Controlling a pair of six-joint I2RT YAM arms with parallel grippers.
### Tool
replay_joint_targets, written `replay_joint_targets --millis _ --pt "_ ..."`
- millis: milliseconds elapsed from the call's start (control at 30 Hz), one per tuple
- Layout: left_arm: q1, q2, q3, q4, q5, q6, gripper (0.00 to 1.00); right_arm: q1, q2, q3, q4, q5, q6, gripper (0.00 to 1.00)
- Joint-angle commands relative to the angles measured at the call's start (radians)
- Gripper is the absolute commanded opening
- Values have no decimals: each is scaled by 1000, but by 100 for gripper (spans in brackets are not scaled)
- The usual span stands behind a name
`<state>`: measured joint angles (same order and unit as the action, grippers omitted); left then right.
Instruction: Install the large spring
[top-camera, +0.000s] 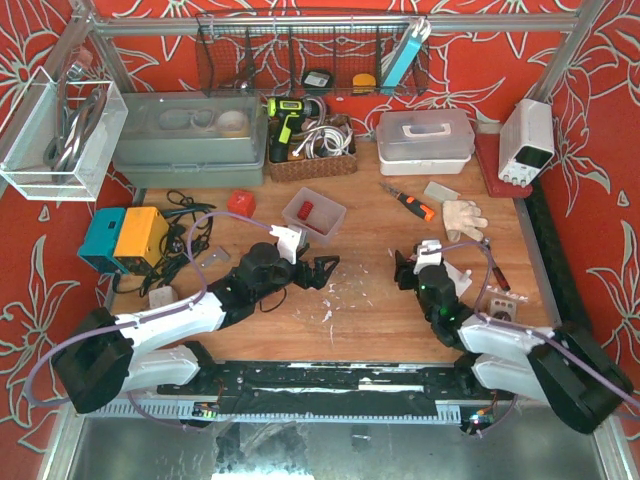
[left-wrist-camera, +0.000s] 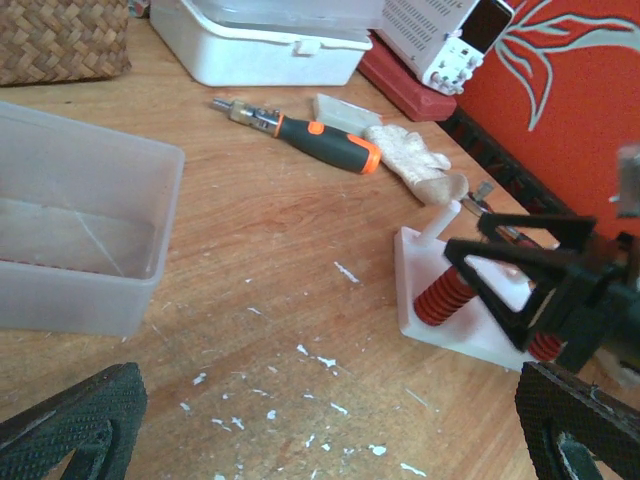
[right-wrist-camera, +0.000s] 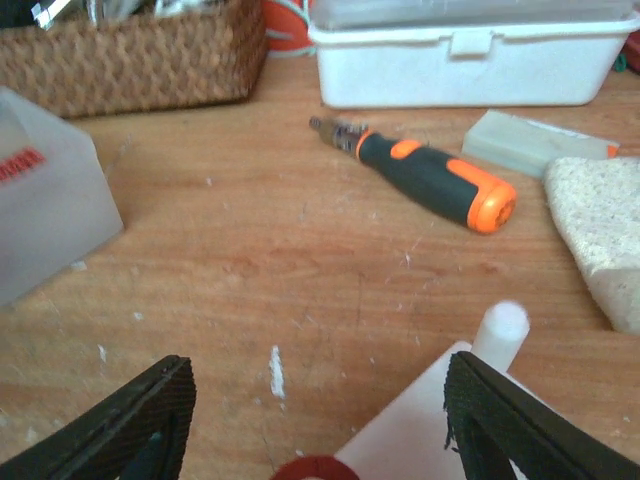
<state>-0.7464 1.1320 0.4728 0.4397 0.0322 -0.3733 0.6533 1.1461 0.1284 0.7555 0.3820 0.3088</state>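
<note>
I will move my left gripper outward, then down into the clear plastic bin (top-camera: 314, 215) (left-wrist-camera: 70, 235) to the large red spring there, as the plate's white peg is still bare.
A white base plate (left-wrist-camera: 440, 335) lies on the wooden table at the right. A thick red spring (left-wrist-camera: 444, 296) stands upright on it, and its top rim (right-wrist-camera: 315, 468) shows at the bottom edge of the right wrist view. A bare white peg (right-wrist-camera: 499, 331) rises from the plate's far corner. My right gripper (right-wrist-camera: 320, 420) is open and straddles the spring without touching it, one black finger (right-wrist-camera: 520, 420) over the plate. A second red coil (left-wrist-camera: 545, 346) peeks out behind that gripper. To the plate's left, my left gripper (left-wrist-camera: 330, 430) is wide open over bare wood (top-camera: 320, 268).
A clear plastic bin (left-wrist-camera: 80, 240) stands behind the left gripper. Beyond the plate lie an orange-and-black screwdriver (right-wrist-camera: 430, 175), a cream glove (right-wrist-camera: 600, 230) and a small pale block (right-wrist-camera: 530, 145). A white lidded box (right-wrist-camera: 470, 50) and wicker basket (right-wrist-camera: 130, 50) stand further back. White flecks (left-wrist-camera: 320, 360) litter the wood.
</note>
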Motion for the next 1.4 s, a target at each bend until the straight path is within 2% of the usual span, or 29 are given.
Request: replay_joint_targets --millis 0,200,333,400,467,567,667,733,800,867,933,1100,1367 --pt "-7 -28 -3 -17 -65 17 100 2 -155 93 -301 19 14 74" --pt "-8 -32 -3 -42 -196 -1 100 0 -382 297 -791 -38 32 98" --pt "21 64 75 -96 -243 -22 99 0 -462 415 -988 -84 -17 99" --pt "49 139 145 -134 -206 -62 91 0 -460 465 -1060 -116 -60 99" --pt "78 213 208 -162 -161 -131 89 0 -440 499 -1104 -130 -71 99" --pt "97 310 332 -251 -199 -193 83 1 -396 505 -1081 -187 -24 99" --pt "97 393 494 -386 -283 -168 83 0 -335 507 -1064 -217 18 98" --pt "97 453 600 -457 -318 -99 83 1 -303 525 -1080 -221 51 99" --pt "105 528 701 -530 -296 21 81 0 -286 536 -1084 -260 55 99" --pt "125 602 787 -600 -260 103 71 0 -290 537 -1094 -261 59 99" --pt "146 653 833 -638 -245 149 59 0 -318 534 -1111 -241 51 99" --pt "173 760 962 -751 -266 275 42 0 -464 488 -1114 -175 32 99" --pt "239 887 1111 -898 -190 375 33 0 -669 406 -1073 -143 27 99"
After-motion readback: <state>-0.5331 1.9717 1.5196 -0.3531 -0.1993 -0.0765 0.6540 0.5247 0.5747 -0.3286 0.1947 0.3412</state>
